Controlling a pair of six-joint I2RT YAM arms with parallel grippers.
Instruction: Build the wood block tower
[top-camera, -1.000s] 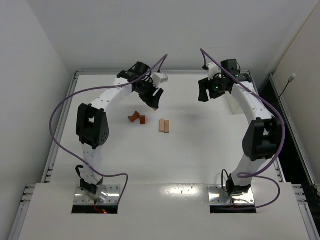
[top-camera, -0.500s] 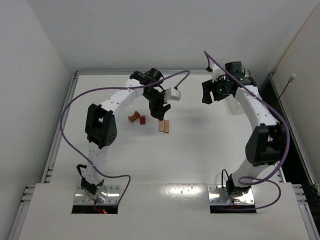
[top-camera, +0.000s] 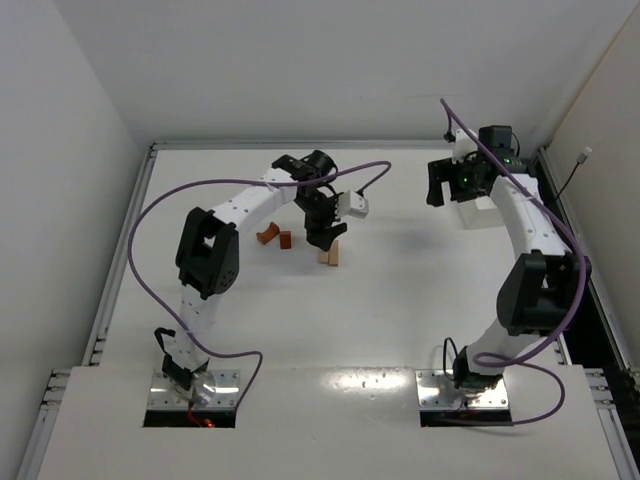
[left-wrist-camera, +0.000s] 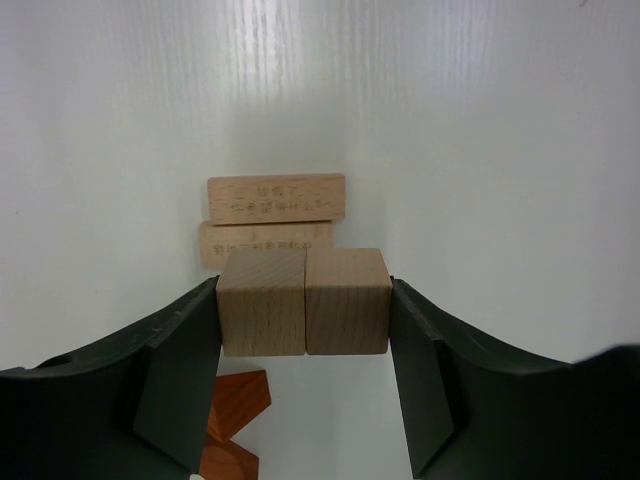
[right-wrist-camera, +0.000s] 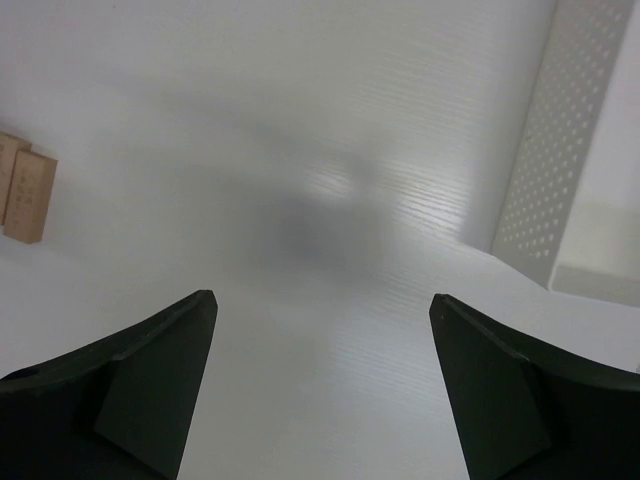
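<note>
The held cubes hang short of the planks, so the robot's left gripper will next move over and down onto the plank nearer the reddish-brown pieces to let go of them.
My left gripper (top-camera: 325, 238) is shut on two pale tan cubes (left-wrist-camera: 303, 302), held side by side between the jaws just above the table. It hovers at the far end of two pale tan planks (top-camera: 331, 254) lying flat side by side; they also show in the left wrist view (left-wrist-camera: 275, 198). Two reddish-brown pieces (top-camera: 274, 237) lie on the table left of the gripper, and one shows under the left jaw (left-wrist-camera: 235, 405). My right gripper (top-camera: 438, 186) is open and empty, high at the far right (right-wrist-camera: 322, 310).
A white perforated tray (top-camera: 482, 213) stands below the right gripper and shows at the right edge of the right wrist view (right-wrist-camera: 560, 150). The planks (right-wrist-camera: 25, 195) show at that view's left edge. Walls bound the table on three sides.
My left gripper has swung right and nearer, from beyond the reddish-brown pieces to over the planks. My right gripper has moved right, away from the centre.
</note>
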